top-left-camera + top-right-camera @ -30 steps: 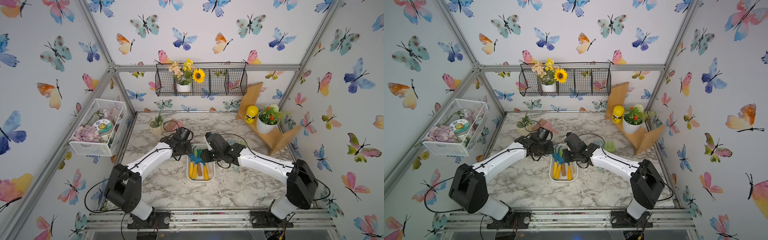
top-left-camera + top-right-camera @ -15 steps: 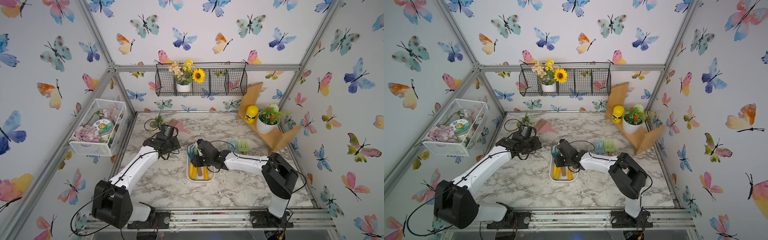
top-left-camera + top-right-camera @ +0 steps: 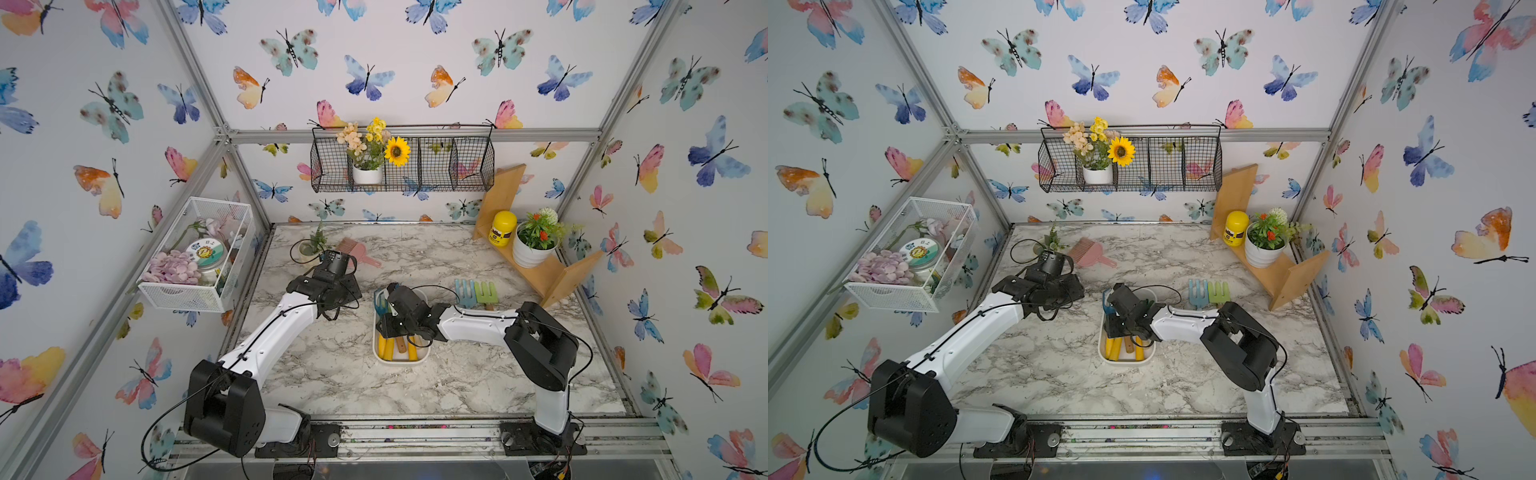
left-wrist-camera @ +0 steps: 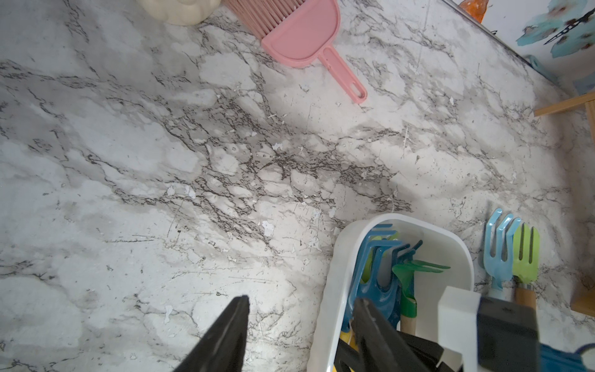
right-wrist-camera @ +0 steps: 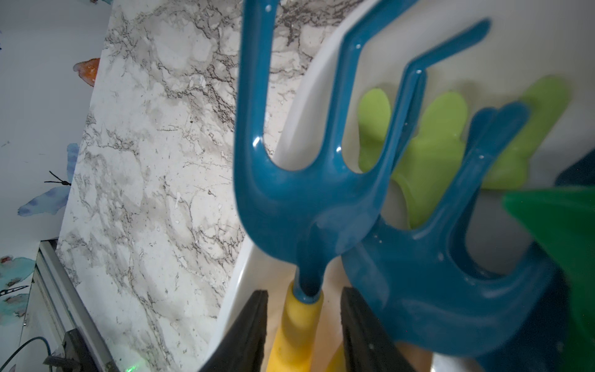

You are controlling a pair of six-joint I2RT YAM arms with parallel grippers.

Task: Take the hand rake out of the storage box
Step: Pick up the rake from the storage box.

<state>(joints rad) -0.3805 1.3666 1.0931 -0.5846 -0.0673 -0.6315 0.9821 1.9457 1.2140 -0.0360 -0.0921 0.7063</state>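
Observation:
My right gripper stays low in the box next and closes on the yellow handle, as its fingers already straddle the rake's yellow handle (image 5: pixel 299 317) beside the blue head.
The storage box (image 3: pixel 401 360) (image 3: pixel 1127 360) is a shallow white tray on the marble table, mid-front. Several hand rakes lie in it, with blue and green heads and yellow or wooden handles. My right gripper (image 3: pixel 385 328) (image 5: pixel 304 322) reaches down into the box. Its jaws are open and straddle the yellow handle (image 5: pixel 299 325) of a dark blue hand rake (image 5: pixel 306 209), with a small gap on each side. The open left gripper (image 3: pixel 351 291) (image 4: pixel 301 309) hovers beside the box's left rim (image 4: pixel 335 273) and holds nothing.
A light blue and a light green rake (image 3: pixel 476 293) lie on the table right of the box. A pink hand brush (image 3: pixel 357 251) and small plant pot (image 3: pixel 309 249) sit at the back left. A wooden shelf (image 3: pixel 536 270) holds a flower pot and yellow jar. A white wire basket (image 3: pixel 195 253) hangs left.
The left gripper has drawn back from the box's far end toward the back left. The right arm has folded and lowered its gripper into the box over the rakes.

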